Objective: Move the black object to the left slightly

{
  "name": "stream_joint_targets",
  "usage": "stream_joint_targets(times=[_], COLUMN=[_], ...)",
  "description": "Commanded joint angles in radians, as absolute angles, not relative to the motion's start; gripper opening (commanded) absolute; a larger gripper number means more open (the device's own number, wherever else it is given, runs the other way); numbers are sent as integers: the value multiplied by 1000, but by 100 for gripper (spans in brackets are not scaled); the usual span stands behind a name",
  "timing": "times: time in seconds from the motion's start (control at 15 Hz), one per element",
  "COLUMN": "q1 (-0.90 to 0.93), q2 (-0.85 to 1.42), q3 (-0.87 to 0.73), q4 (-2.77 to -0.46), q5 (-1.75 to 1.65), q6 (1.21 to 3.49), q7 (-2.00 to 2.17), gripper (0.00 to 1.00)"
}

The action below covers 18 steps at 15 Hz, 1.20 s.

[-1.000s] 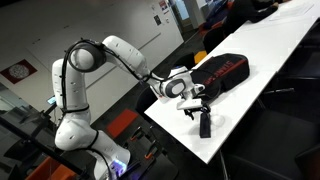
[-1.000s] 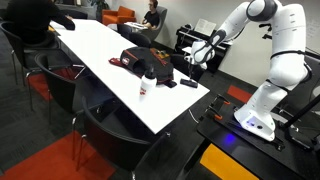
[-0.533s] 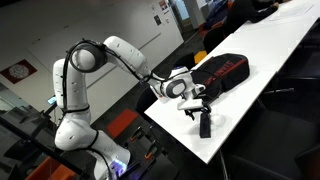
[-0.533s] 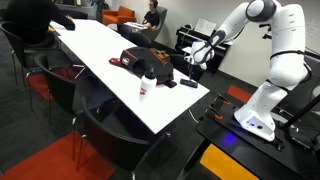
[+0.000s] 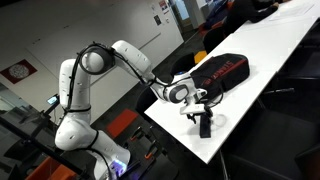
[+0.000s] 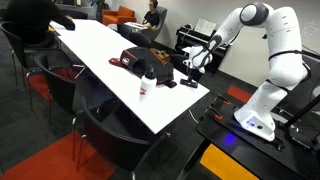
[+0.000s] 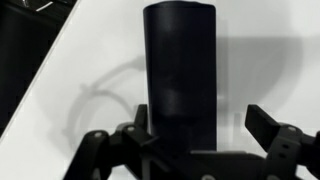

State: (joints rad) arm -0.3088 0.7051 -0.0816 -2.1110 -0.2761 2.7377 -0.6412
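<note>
The gripper should next go down slightly around the black bar's near end (image 5: 205,119) (image 7: 183,128) and then close across the bar's long sides.
The black object (image 7: 180,70) is a slim black bar lying on the white table (image 5: 275,45) near its end. It also shows in both exterior views (image 5: 204,125) (image 6: 188,84). My gripper (image 7: 200,118) is open and straddles the bar's near end. The left finger is close against the bar and the right finger stands apart from it. In both exterior views the gripper (image 5: 199,104) (image 6: 190,68) hangs just above the bar, beside the bag.
A large black bag with red markings (image 5: 226,70) (image 6: 146,62) lies right behind the bar. A small white bottle (image 6: 147,88) stands near the table's edge. Chairs stand round the table and people sit at its far end.
The arm has bent and lowered, bringing the gripper down closer to the black bar. The bar and the bag have not moved.
</note>
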Motion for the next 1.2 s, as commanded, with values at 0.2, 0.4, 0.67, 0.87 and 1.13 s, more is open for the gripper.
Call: stream_joint_targets(times=[0.2,0.4,0.67,0.87,1.13], q1=[-270,-263,-245,-182,-70], q2=[771,774,739,679,610], q3=[-119,-123,-125,-153,-187], q4=[-2068,-2064,-2107,-2184,-2291], q5=[-305,-310,-327,-415,-558], q6=[2787,2788,2771,2744,2699], q7=[-595,-592,-602,-613,-608], gripper=[68,43,41,41,41])
